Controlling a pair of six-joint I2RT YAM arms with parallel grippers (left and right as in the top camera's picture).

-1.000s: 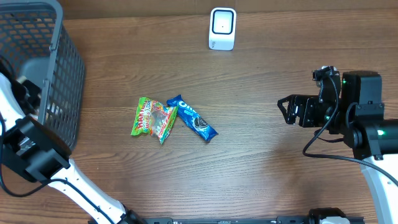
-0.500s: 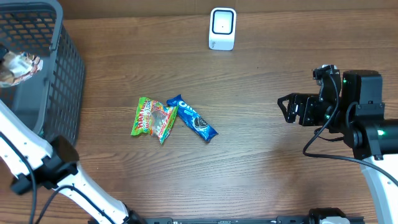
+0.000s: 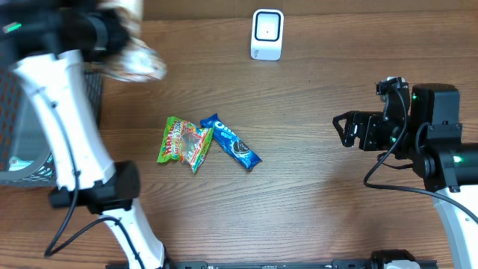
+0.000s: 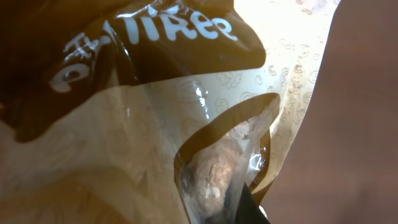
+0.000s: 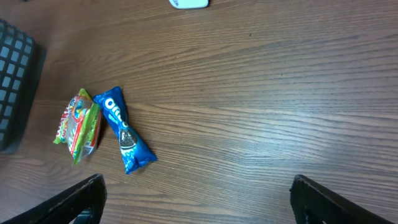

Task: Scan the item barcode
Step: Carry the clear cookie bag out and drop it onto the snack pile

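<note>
The left gripper lowers back toward the Oreo pack (image 3: pixel 233 145) next and releases the bag (image 3: pixel 138 63). That pack lies below it and to its right in the overhead view.
My left gripper (image 3: pixel 118 43) is shut on a brown-and-cream snack bag (image 3: pixel 138 63), which hangs blurred above the table's back left. In the left wrist view the bag (image 4: pixel 155 124) fills the frame, with white lettering on its brown top, and one dark fingertip (image 4: pixel 246 208) shows at the bottom. No barcode shows on it. The white scanner (image 3: pixel 267 33) stands at the back centre, to the right of the bag. My right gripper (image 3: pixel 345 131) hovers open at the right with nothing in it; in the right wrist view its fingers (image 5: pixel 74 202) stand wide apart.
A green candy pack (image 3: pixel 183 142) and a blue Oreo pack (image 3: pixel 231 143) lie side by side mid-table, also seen as candy pack (image 5: pixel 78 124) and Oreo pack (image 5: pixel 124 134). A grey mesh basket (image 3: pixel 19 134) sits at the left edge, partly behind my left arm.
My left arm has swung up out of the basket and towards the right, carrying the snack bag over the table's back left. The right arm has stayed put.
</note>
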